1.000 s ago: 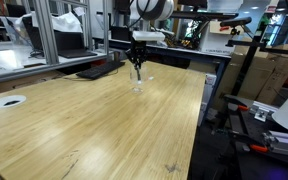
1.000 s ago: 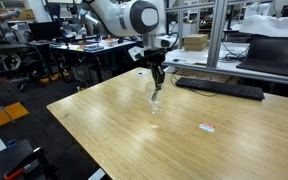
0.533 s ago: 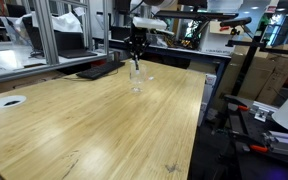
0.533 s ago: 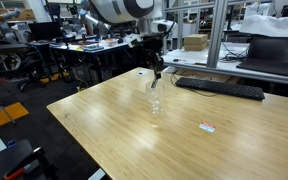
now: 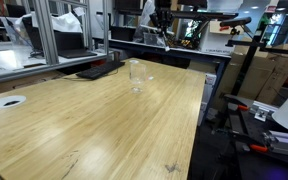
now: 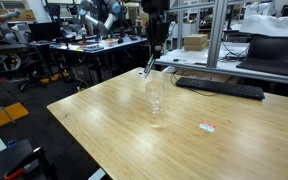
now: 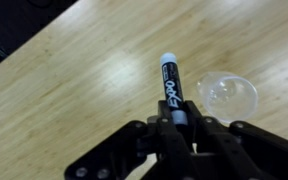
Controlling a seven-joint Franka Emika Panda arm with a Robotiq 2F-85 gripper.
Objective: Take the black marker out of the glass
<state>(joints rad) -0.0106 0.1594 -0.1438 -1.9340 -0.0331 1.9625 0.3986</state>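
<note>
I need to move my gripper down to the open wood beside the glass next and release the black marker (image 5: pixel 163 39), because the marker hangs clear but high above the table.
My gripper (image 7: pixel 174 122) is shut on the black marker (image 7: pixel 171 85), which sticks out ahead of the jaws with its lighter tip away from me. The clear glass (image 7: pixel 227 93) stands empty on the wooden table, below and to the right of the marker in the wrist view. In both exterior views the gripper (image 5: pixel 161 18) (image 6: pixel 155 35) is high above the table, and the marker (image 5: pixel 163 39) (image 6: pixel 150 66) hangs tilted from it, clear of the glass (image 5: pixel 136 75) (image 6: pixel 158 97).
A black keyboard (image 6: pixel 219 88) (image 5: pixel 102 70) lies at the table's far edge. A small white label (image 6: pixel 207 126) lies on the wood beyond the glass. A white round object (image 5: pixel 9 101) sits near one table edge. Metal frames and desks surround the table.
The gripper has risen well above the glass with the marker in it. The marker has come fully out of the glass, which stays in place.
</note>
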